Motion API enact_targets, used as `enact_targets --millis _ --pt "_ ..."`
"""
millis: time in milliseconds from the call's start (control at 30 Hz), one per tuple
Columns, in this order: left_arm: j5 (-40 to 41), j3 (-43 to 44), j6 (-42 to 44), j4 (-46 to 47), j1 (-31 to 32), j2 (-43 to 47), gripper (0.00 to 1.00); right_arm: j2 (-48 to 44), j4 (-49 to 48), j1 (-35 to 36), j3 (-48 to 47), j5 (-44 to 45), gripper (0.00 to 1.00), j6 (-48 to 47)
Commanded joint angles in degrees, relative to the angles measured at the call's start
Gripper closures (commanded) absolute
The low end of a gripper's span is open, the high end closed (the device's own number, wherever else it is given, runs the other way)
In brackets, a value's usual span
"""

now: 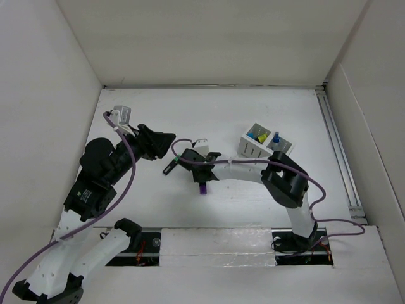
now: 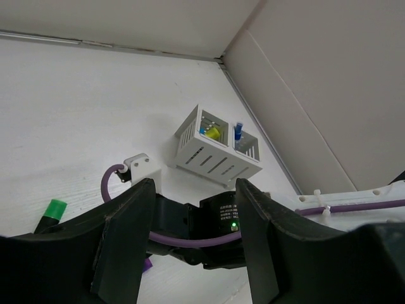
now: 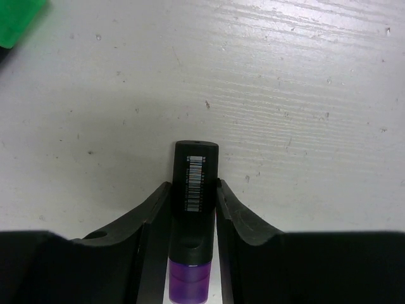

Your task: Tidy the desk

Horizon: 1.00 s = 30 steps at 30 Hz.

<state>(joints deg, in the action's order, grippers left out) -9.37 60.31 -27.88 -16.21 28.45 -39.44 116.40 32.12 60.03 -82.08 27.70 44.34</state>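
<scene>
The yellow item's walled section (image 1: 258, 133) stands outward of the right gripper and to its right in the top view, so the robot needs to rise over the section's rim, lower and release.
On the white desk (image 1: 190, 111) lies a black marker with a purple cap (image 3: 195, 183), its purple end toward the wrist. My right gripper (image 3: 193, 190) is down over it, both fingers pressed against the barrel's sides. From above, the purple cap (image 1: 202, 188) shows just below the right gripper (image 1: 201, 175). A black marker with a green cap (image 1: 169, 168) lies on the desk just left of it, also visible as the green marker (image 2: 50, 212). My left gripper (image 2: 195, 190) hangs above the desk left of the right one, jaws apart with nothing between them.
A small white compartmented holder box (image 1: 256, 149) stands to the right of the grippers, with a yellow item (image 2: 213, 132) and a blue item (image 2: 238, 131) in it. White panel walls enclose the desk. A metal rail (image 1: 338, 152) runs along the right edge.
</scene>
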Motion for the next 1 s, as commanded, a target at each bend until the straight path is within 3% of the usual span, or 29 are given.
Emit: enact_targets --millis 0,167,300,500,700,900,967 --pt "1.1 -1.0 0.8 0.8 0.2 0.7 0.5 -2.5 1.5 -0.3 -0.9 1.6 0.93 -1.0" --pt "1.6 -0.4 1.1 0.6 0.2 -0.4 0.5 -10.7 1.6 -2.5 -2.8 5.1 1.0 -4.0" --pt "1.6 0.4 1.0 2.1 0.2 -1.4 0.5 -18.7 0.5 -8.6 -4.1 7.4 1.0 -8.7" --pt "-0.7 2.0 1.2 4.2 0.2 -3.9 0.51 -26.7 -5.1 -24.2 -2.0 6.2 1.0 -16.3" --pt "-5.0 5.6 4.8 8.0 0.2 -10.2 0.53 -27.5 -14.6 -35.8 1.7 5.1 1.0 -21.6" --pt "-3.6 7.5 7.8 11.3 0.2 -18.0 0.54 -24.8 -19.0 -37.7 2.2 6.3 1.0 -24.5" --pt "0.9 7.5 9.6 10.3 0.2 -20.4 0.54 -24.0 -19.3 -37.7 2.5 7.4 1.0 -24.6"
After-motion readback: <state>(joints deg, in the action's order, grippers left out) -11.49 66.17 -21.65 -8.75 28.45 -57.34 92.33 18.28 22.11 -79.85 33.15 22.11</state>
